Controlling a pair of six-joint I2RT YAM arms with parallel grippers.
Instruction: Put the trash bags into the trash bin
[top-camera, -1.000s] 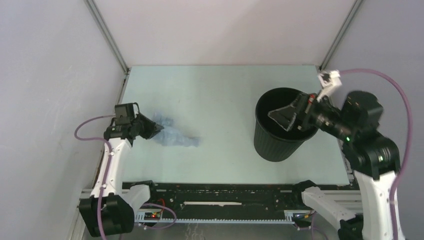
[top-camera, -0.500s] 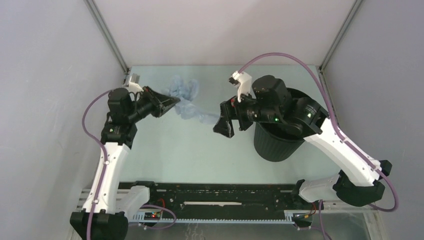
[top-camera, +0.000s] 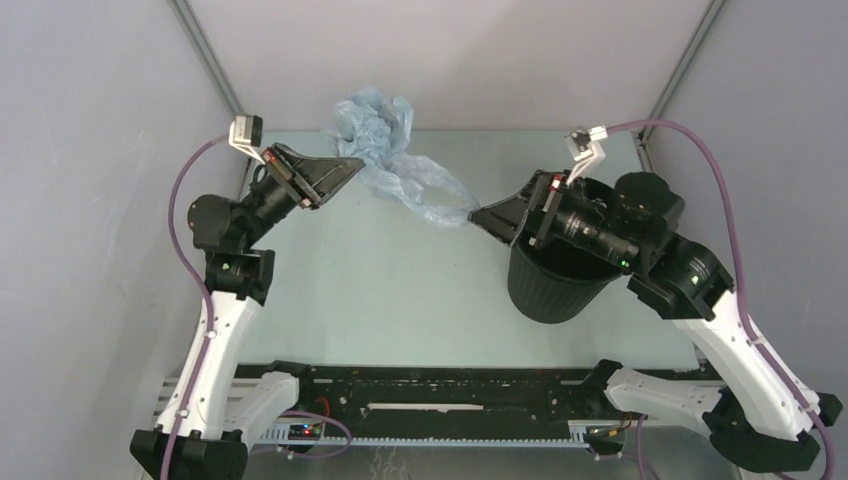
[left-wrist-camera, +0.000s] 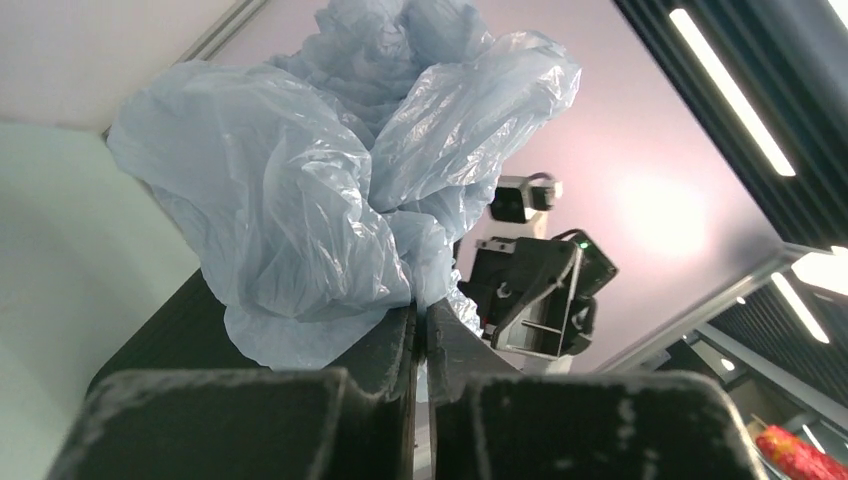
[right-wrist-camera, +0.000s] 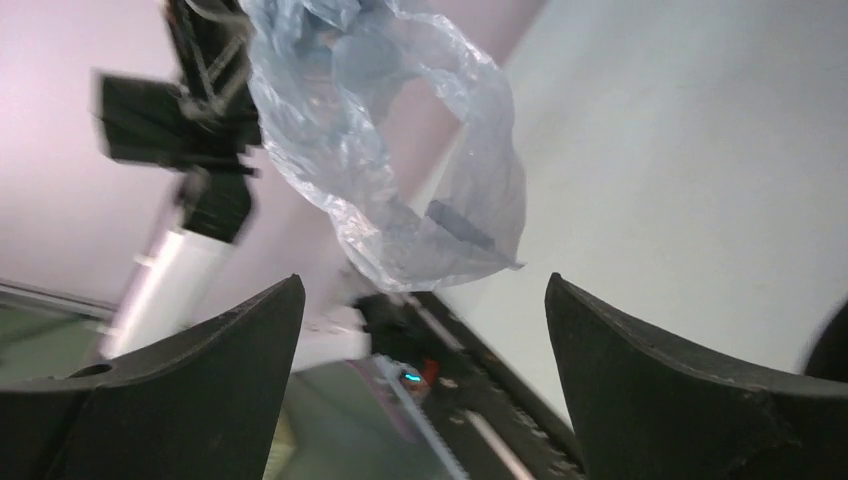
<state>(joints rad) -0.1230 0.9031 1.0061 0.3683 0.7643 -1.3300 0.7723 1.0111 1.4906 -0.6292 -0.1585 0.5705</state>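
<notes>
My right gripper will move outward and toward my left gripper next, around the tail's lower corner (top-camera: 461, 214) (right-wrist-camera: 448, 262), because the film still hangs beyond its open fingers.
The trash bag (top-camera: 385, 140) is a crumpled, pale blue film held up in the air at the back of the table. My left gripper (top-camera: 345, 165) is shut on its bunched part, and a tail of film hangs down to the right. The left wrist view shows the jaws pressed together on the trash bag (left-wrist-camera: 330, 180) at my left gripper (left-wrist-camera: 421, 318). My right gripper (top-camera: 490, 215) is open just beside the tail's lower end, above the left rim of the black ribbed trash bin (top-camera: 560, 285). In the right wrist view the trash bag (right-wrist-camera: 400, 150) hangs beyond my wide-open right gripper (right-wrist-camera: 422, 285), not between the fingers.
The pale green table (top-camera: 400, 290) has grey walls at the back and sides. A black rail (top-camera: 440, 390) runs along the near edge between the arm bases. The bin stands at the table's right side under my right arm.
My left gripper has lifted the bag off the table and carried it up and toward the back. My right arm swung out to the left, then back, its open gripper now at the bag's tail.
</notes>
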